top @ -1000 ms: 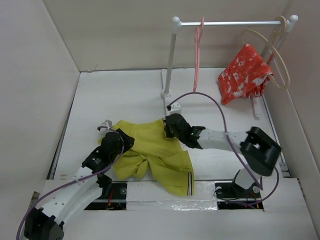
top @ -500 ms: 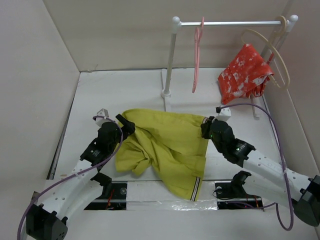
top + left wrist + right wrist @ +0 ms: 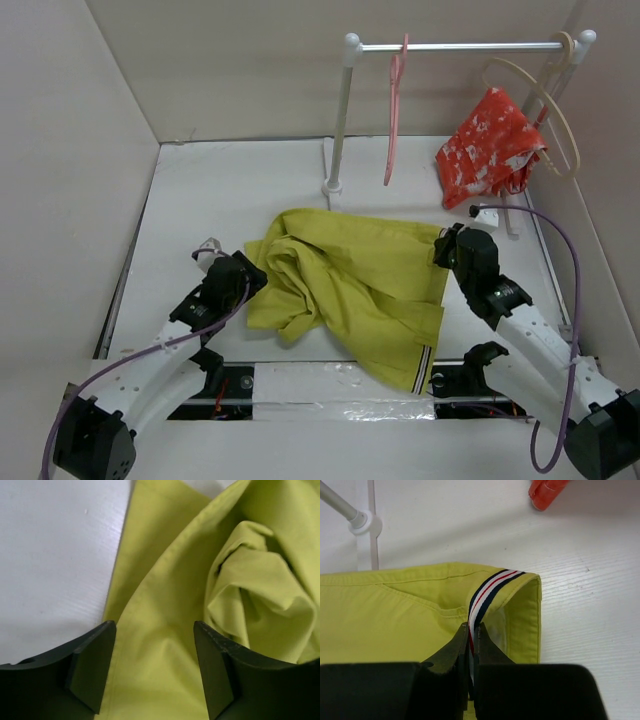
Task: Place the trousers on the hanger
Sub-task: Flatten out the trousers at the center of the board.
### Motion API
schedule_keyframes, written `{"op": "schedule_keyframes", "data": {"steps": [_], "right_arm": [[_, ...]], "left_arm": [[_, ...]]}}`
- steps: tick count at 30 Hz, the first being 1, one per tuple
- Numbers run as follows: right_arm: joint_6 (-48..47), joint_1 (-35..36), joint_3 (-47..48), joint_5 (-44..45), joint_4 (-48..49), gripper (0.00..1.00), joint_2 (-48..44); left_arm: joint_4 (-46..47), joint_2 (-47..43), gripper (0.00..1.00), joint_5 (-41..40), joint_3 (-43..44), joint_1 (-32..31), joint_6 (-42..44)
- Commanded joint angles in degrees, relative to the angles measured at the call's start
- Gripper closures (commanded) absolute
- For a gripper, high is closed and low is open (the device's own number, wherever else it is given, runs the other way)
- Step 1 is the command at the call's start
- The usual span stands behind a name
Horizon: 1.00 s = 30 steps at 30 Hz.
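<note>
I should lift the striped waistband with my right gripper, move toward the red garment and let go of the crumpled trousers there, higher up than I hold them now.
The mustard-yellow trousers lie spread and crumpled on the white table, their striped band at the front right. My right gripper is shut on the striped waistband at the trousers' right corner. My left gripper is open at the trousers' left edge, its fingers straddling yellow cloth without gripping it. The thin pink hanger hangs by its hook on the white rail at the back.
A larger beige hanger holding a red white-patterned garment hangs at the rail's right end. The rack's post and foot stand just behind the trousers. Walls close in left, right and back.
My right gripper has pulled the waistband corner far to the right, spreading the trousers out. My left gripper has stayed nearly in place as the cloth slid right, leaving it at the trousers' left edge.
</note>
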Motion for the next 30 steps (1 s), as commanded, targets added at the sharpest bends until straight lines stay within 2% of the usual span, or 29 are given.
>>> {"op": "schedule_keyframes", "data": {"steps": [1, 3, 6, 9, 11, 12, 15, 16, 19, 20, 22, 23, 26, 30], "right_arm": [[-3.01, -3.23, 2.13, -3.31, 3.66, 1.0, 0.33], [-3.71, -4.38, 2.57, -4.72, 4.37, 1.0, 0.69], [-4.33, -6.05, 3.1, -5.86, 4.63, 1.0, 1.13], [-4.42, -7.37, 3.27, -7.36, 5.16, 1.0, 1.92], [-4.33, -7.38, 3.19, -7.8, 5.16, 1.0, 2.09], [-4.42, -7.38, 3.1, -7.71, 5.25, 1.0, 2.09], [-4.6, -7.99, 2.75, -8.15, 5.6, 1.0, 2.1], [-4.6, -7.99, 2.83, -8.24, 5.6, 1.0, 2.01], [-4.68, -7.99, 2.75, -8.85, 5.87, 1.0, 1.57], [-4.77, -7.99, 3.53, -9.64, 5.43, 1.0, 1.31], [-4.95, -7.99, 5.11, -10.52, 2.29, 1.0, 0.08], [-5.12, -7.99, 6.08, -12.09, 1.39, 1.0, -1.84], [-6.0, -7.99, 10.29, -12.98, -2.73, 1.0, -6.67], [-7.49, -7.47, 16.88, -13.42, -10.55, 1.0, -13.08]], "left_arm": [[-2.04, -2.49, 0.42, 3.82, -2.42, 0.2, -2.39], [-3.44, -3.63, 0.43, 4.71, -3.92, 0.2, -2.84], [-6.5, -3.29, 0.43, 1.9, -3.23, -3.48, -5.37], [-6.18, -1.7, 0.44, 1.98, -3.05, -4.28, -5.39], [-5.91, -0.83, 0.54, 2.42, -2.96, -4.28, -5.21], [-5.39, -0.73, 0.71, 2.59, -2.96, -4.28, -5.04], [-5.56, -1.17, 1.0, 1.72, -1.91, -4.28, -4.68], [-5.73, -1.61, 1.0, 1.02, -0.95, -4.28, -4.25], [-6.96, -3.89, 1.0, -4.33, 7.47, -4.28, -1.7], [-7.75, -3.72, 1.0, -9.57, 14.29, -3.76, 0.31], [-9.69, -2.41, 1.0, -14.87, 21.7, -2.36, 3.04], [-9.86, -0.75, 1.0, -18.55, 28.7, -1.48, 4.79], [-10.13, 2.33, 1.0, -23.58, 40.32, 2.29, 10.77], [-8.9, 4.01, 1.0, -29.47, 51.07, 3.54, 18.58]]}}
